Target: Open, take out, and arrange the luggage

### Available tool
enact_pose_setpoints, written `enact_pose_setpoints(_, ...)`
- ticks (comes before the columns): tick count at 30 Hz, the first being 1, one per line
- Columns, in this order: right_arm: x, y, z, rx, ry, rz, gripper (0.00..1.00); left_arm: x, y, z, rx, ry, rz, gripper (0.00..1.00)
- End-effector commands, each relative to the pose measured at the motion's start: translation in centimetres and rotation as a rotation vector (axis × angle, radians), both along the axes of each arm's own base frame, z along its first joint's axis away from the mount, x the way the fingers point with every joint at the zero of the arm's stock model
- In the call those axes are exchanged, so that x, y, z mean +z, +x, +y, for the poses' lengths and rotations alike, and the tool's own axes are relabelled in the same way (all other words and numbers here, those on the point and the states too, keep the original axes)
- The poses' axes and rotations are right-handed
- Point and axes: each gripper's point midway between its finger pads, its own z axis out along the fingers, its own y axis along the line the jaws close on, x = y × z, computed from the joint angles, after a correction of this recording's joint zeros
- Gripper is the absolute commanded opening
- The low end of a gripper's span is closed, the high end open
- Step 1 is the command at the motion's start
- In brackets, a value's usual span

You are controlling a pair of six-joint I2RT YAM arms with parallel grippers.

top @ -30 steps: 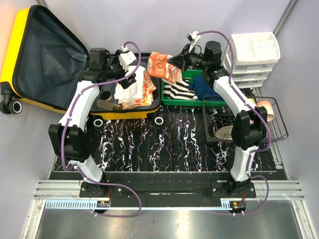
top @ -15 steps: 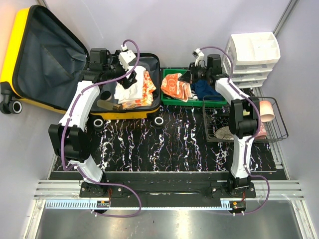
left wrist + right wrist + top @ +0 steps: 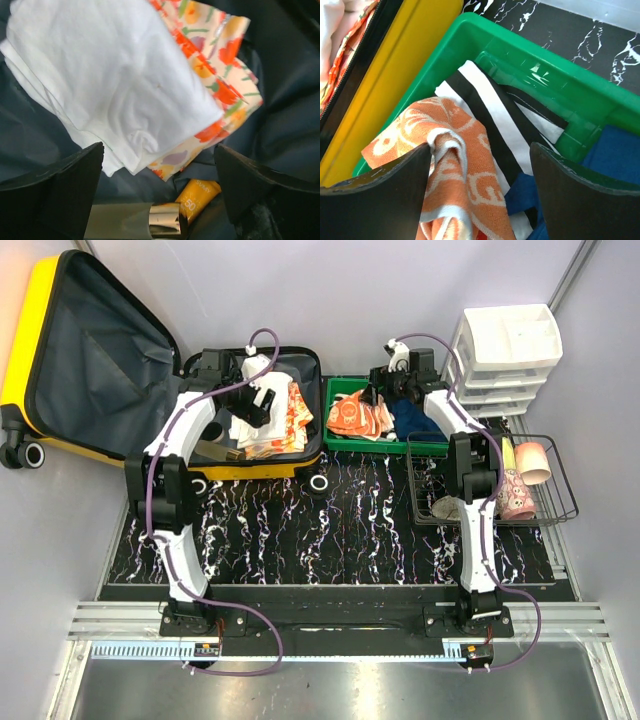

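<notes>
The white cloth's edge (image 3: 169,42) by the floral cloth (image 3: 225,70) lies below and outward of my left gripper's open fingers. I need to lower that gripper outward onto it next.
The yellow luggage (image 3: 40,310) lies open at the back left, its dark grey lid (image 3: 95,350) tilted up. Its base holds a white cloth (image 3: 100,75), a floral cloth (image 3: 225,70), an orange sunscreen tube (image 3: 199,197) and a gold-capped tube (image 3: 130,220). My left gripper (image 3: 262,402) hovers open just above the white cloth, touching nothing. My right gripper (image 3: 480,187) stands open over the green tray (image 3: 470,30). An orange patterned towel (image 3: 455,175) lies loose between its fingers, on a black-and-white striped cloth (image 3: 495,125) and a blue cloth (image 3: 615,150).
A white drawer unit (image 3: 510,345) stands at the back right. In front of it a wire basket (image 3: 560,505) holds a pink cup (image 3: 533,460) and a patterned mug (image 3: 515,495). The suitcase's yellow wall (image 3: 395,75) runs right beside the tray.
My right gripper carried the orange towel from above the suitcase's edge down into the green tray and opened, letting it go. The left gripper moved down over the white cloth, staying open.
</notes>
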Motion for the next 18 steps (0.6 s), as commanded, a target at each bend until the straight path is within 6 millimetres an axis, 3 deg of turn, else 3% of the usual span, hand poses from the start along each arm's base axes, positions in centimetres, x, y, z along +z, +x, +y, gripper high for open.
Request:
enact_pose_setpoints(1, 6.2, 1.4, -1.2, -0.067, -0.029, -0.137, 0.88, 1.0, 3.8, 1.4, 0.18, -0.089, 0.012, 0.93)
enact_pose_setpoints(3, 6.6, 0.9, -1.4, -0.079, -0.037, -0.138, 0.9, 0.0, 4.8, 1.1, 0.264, -0.176, 0.073, 0.89)
enact_pose_setpoints(4, 8.0, 0.7, -1.6, -0.087, -0.038, -0.16, 0.91, 0.5, 5.3, 0.7, 0.277, -0.211, 0.074, 0.88)
enact_pose_setpoints(6, 8.1, 0.2, -2.1, -0.102, -0.061, -0.169, 0.97, 0.3, 5.7, -0.2, 0.309, -0.284, 0.099, 0.84)
enact_pose_setpoints(7, 9.5, 0.0, -2.5, -0.117, -0.065, -0.195, 1.0, 0.0, 5.7, -0.9, 0.328, -0.311, 0.116, 0.84)
enact_pose_setpoints(8, 8.9, -0.1, -3.0, -0.159, -0.084, -0.187, 1.0, 0.2, 6.2, -1.2, 0.319, -0.319, 0.085, 0.84)
enact_pose_setpoints(9, 10.3, 0.0, -3.5, -0.199, -0.088, -0.22, 1.0, 0.4, 6.4, -1.5, 0.333, -0.339, 0.083, 0.84)
enact_pose_setpoints(11, 10.2, 0.3, -4.8, -0.282, -0.144, -0.228, 1.0, 0.5, 6.8, -2.3, 0.347, -0.354, 0.052, 0.84)
enact_pose_setpoints(17, 10.8, -0.6, -5.0, -0.282, -0.179, -0.219, 1.0, 1.2, 10.1, -1.7, 0.492, -0.336, -0.066, 0.84)
enact_pose_setpoints(18, 11.3, -0.9, -4.9, -0.274, -0.17, -0.225, 1.0, 0.5, 10.8, -1.3, 0.533, -0.31, -0.079, 0.84)
